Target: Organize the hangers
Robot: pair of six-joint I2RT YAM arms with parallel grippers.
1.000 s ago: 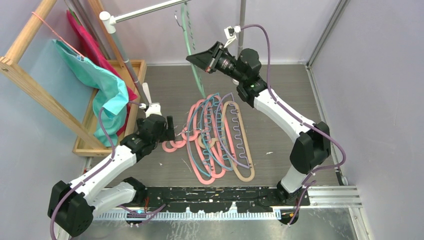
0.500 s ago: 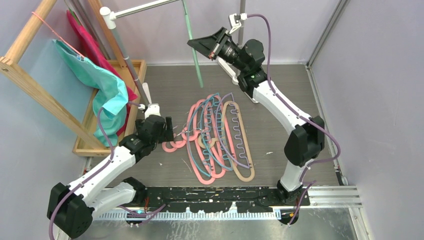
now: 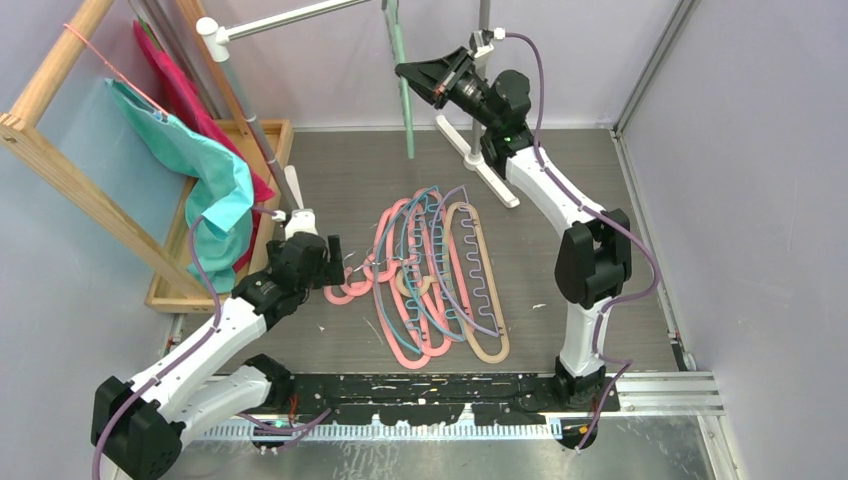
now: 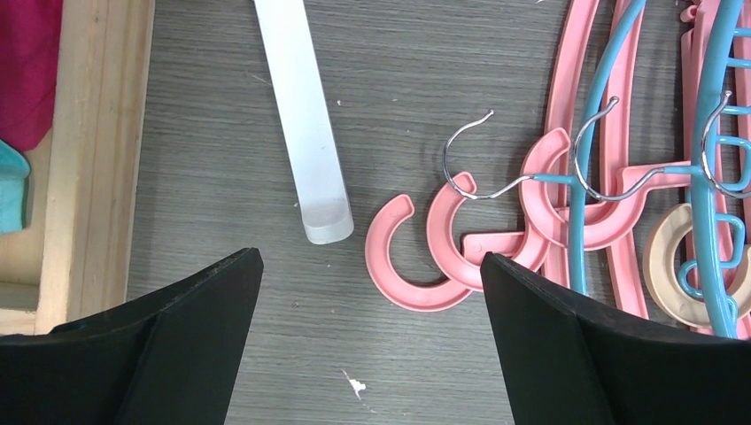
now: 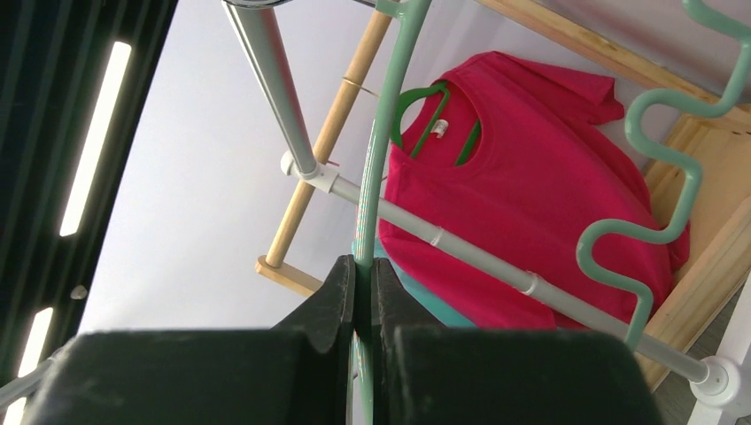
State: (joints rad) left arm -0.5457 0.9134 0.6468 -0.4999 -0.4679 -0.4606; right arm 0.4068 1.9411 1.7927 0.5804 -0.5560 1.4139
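I should move my right gripper to the right in the top view next, toward the grey bar's upright post, and then open it, since the mint green hanger (image 3: 403, 75) hangs from the bar by its hook.
A pile of hangers (image 3: 440, 275), pink, blue, lavender and beige, lies on the grey floor in the middle. My right gripper (image 3: 412, 72) is raised high at the back and is shut on a mint green hanger (image 3: 403, 75), which hangs down from the grey rail (image 3: 285, 17) by its hook. In the right wrist view the green hanger (image 5: 381, 150) runs up from between my shut fingers, right by the rail (image 5: 274, 97). My left gripper (image 3: 338, 260) is open and empty, low over the floor just left of the pink hooks (image 4: 421, 257).
A wooden rack (image 3: 60, 150) with a teal cloth (image 3: 210, 175) and a red cloth (image 5: 540, 177) stands at the left over a wooden tray (image 3: 200, 240). A white foot bar (image 4: 301, 115) lies on the floor near my left gripper. Walls close in on both sides.
My right gripper has carried the green hanger farther toward the back. My left arm has barely moved.
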